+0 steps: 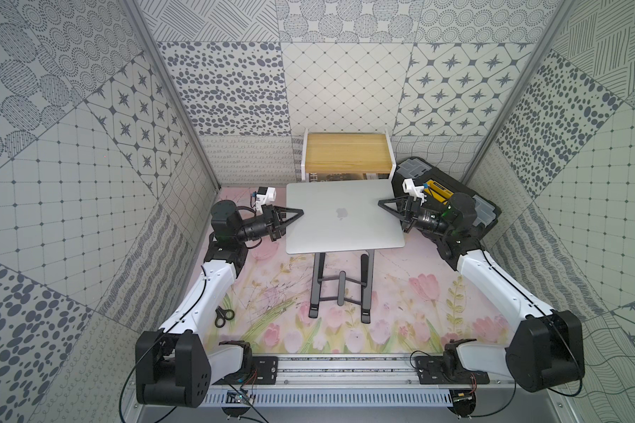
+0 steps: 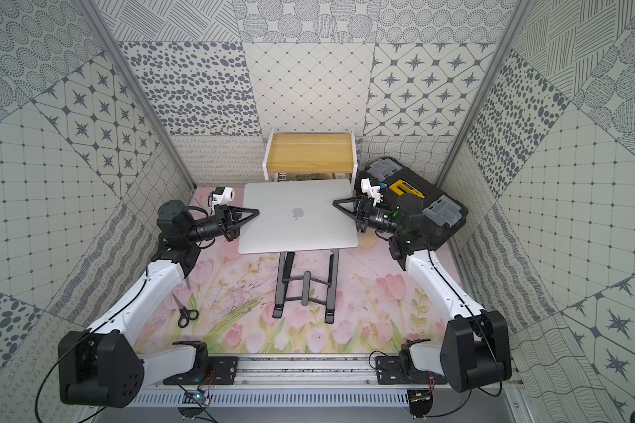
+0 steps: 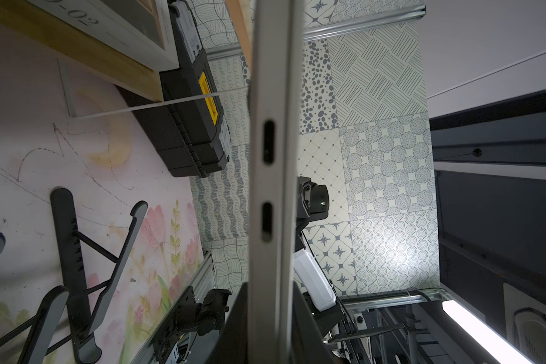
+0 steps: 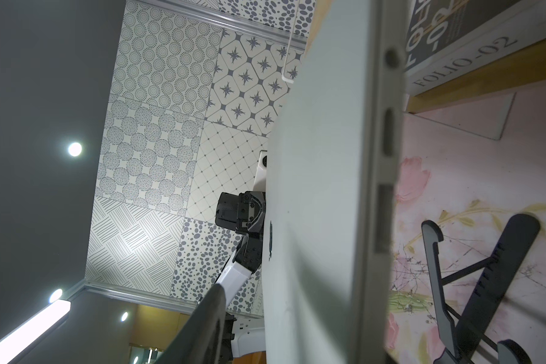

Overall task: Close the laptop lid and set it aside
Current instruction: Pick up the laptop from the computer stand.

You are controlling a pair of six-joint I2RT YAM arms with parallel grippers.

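One finger is still off the laptop's lid, so next my right gripper should move slightly toward the black toolbox and close onto the laptop's edge by the toolbox (image 1: 396, 204) (image 4: 376, 285).
The silver laptop (image 1: 341, 223) is closed, its laptop lid (image 2: 297, 214) flat with the apple logo facing up. It sits level over the back end of the dark folding stand (image 1: 340, 289) and looks clear of it. My left gripper (image 1: 301, 211) is shut on the laptop's left edge; in the left wrist view that edge with two ports (image 3: 268, 176) runs between both fingers. My right gripper (image 1: 379, 202) is open around the right edge. In the right wrist view one finger (image 4: 212, 315) stands off the lid's surface (image 4: 316, 189), and the other is hidden behind the laptop.
A wooden shelf riser with white sides (image 1: 347, 154) stands right behind the laptop, with a book under it. A black toolbox with yellow latches (image 1: 451, 194) lies at the back right under the right arm. Black scissors (image 1: 223, 316) lie on the floral mat at the front left.
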